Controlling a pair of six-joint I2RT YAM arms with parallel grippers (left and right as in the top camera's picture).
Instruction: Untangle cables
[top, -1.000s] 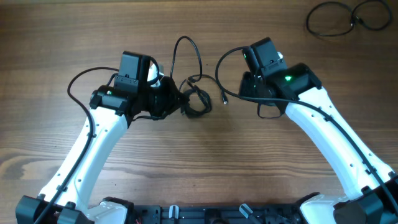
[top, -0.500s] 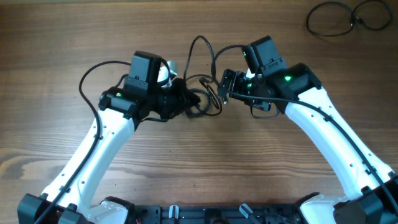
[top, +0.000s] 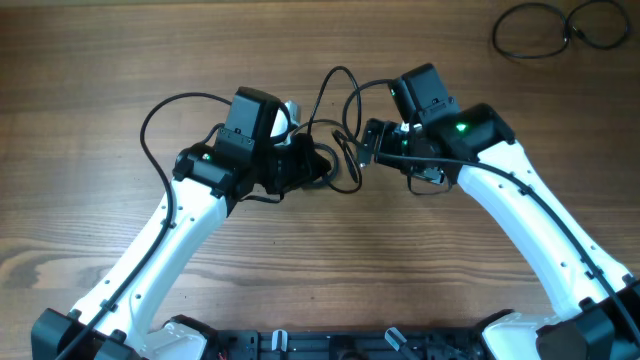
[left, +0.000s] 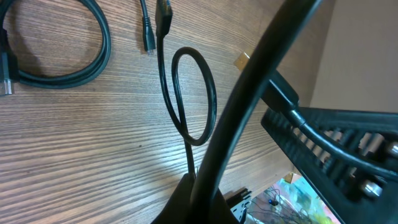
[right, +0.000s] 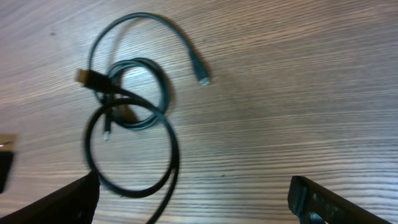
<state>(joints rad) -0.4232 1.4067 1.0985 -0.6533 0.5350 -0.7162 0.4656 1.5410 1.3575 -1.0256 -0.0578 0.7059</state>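
Note:
Next, my left gripper needs to draw the cable to the left in the overhead view to open its loop and release it, since bare wood lies that way.
A tangle of thin black cables (top: 345, 160) lies mid-table between my two arms, with one loop arching upward (top: 337, 75). My left gripper (top: 306, 166) is shut on a black cable (left: 249, 93), which runs from between its jaws (left: 202, 200) up to the right. Beyond it a thinner loop (left: 193, 96) and a gold plug (left: 241, 60) hang in the air, and a coil (left: 93, 62) rests on the wood. My right gripper (top: 368, 146) stands open just right of the tangle. In its wrist view the jaws (right: 193, 194) are wide apart over overlapping loops (right: 134, 118), holding nothing.
A second pile of coiled black cables (top: 560, 28) lies at the table's far right corner. The wooden tabletop (top: 120, 60) stretches to both sides. The left arm's own wiring (top: 160, 120) loops out to the left.
My left gripper has carried its cable to the right, toward the right arm. The right gripper has opened wide and swung left to the tangle.

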